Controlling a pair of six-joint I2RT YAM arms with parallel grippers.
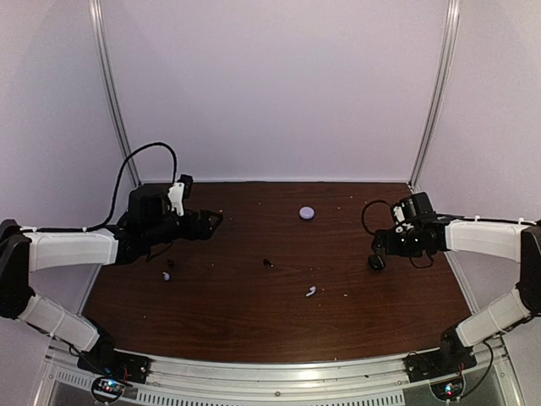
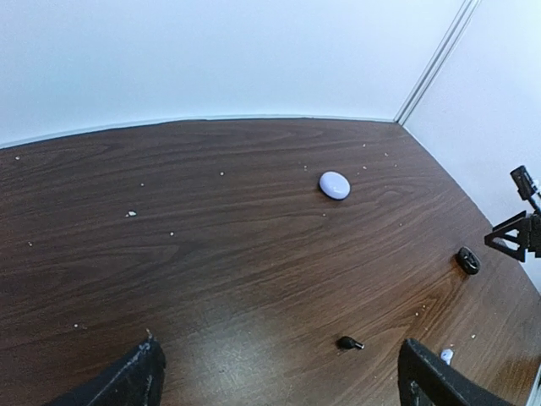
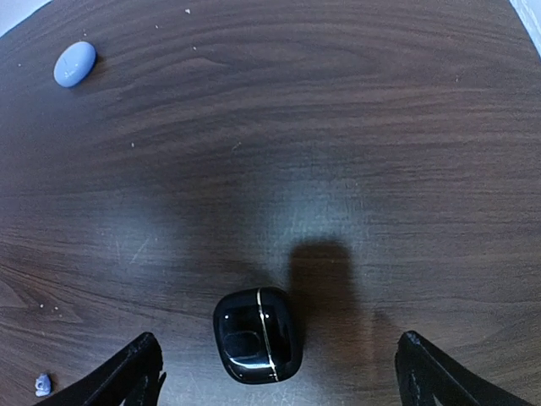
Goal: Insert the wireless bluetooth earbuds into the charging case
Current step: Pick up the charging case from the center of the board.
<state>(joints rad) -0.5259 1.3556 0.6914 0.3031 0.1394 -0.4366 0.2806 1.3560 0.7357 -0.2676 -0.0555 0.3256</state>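
Observation:
I need to lower my right gripper next, with its fingers open, around the opposite sides of the glossy black oval object [image 1: 376, 262] [image 3: 258, 336], because it is below, between those fingers.
The charging case [image 1: 307, 213], a pale lavender pebble, lies shut at the back middle of the table; it also shows in the left wrist view [image 2: 335, 184] and the right wrist view [image 3: 74, 63]. One earbud [image 1: 310, 291] lies front of centre, small in the wrist views [image 2: 446, 356] [image 3: 42, 385]. The other earbud [image 1: 166, 276] lies at the left, below my left arm. My left gripper [image 1: 213, 222] [image 2: 283, 385] hovers open over bare wood, well left of the case. My right gripper [image 1: 378, 247] [image 3: 277, 364] is open, empty, far right of the case.
A small glossy black oval object [image 3: 257, 334] [image 1: 376, 261] [image 2: 467, 260] lies on the table between the right gripper's open fingers. A tiny dark speck [image 1: 268, 263] [image 2: 349, 343] lies near the table's middle. White walls and frame posts close off the back and sides.

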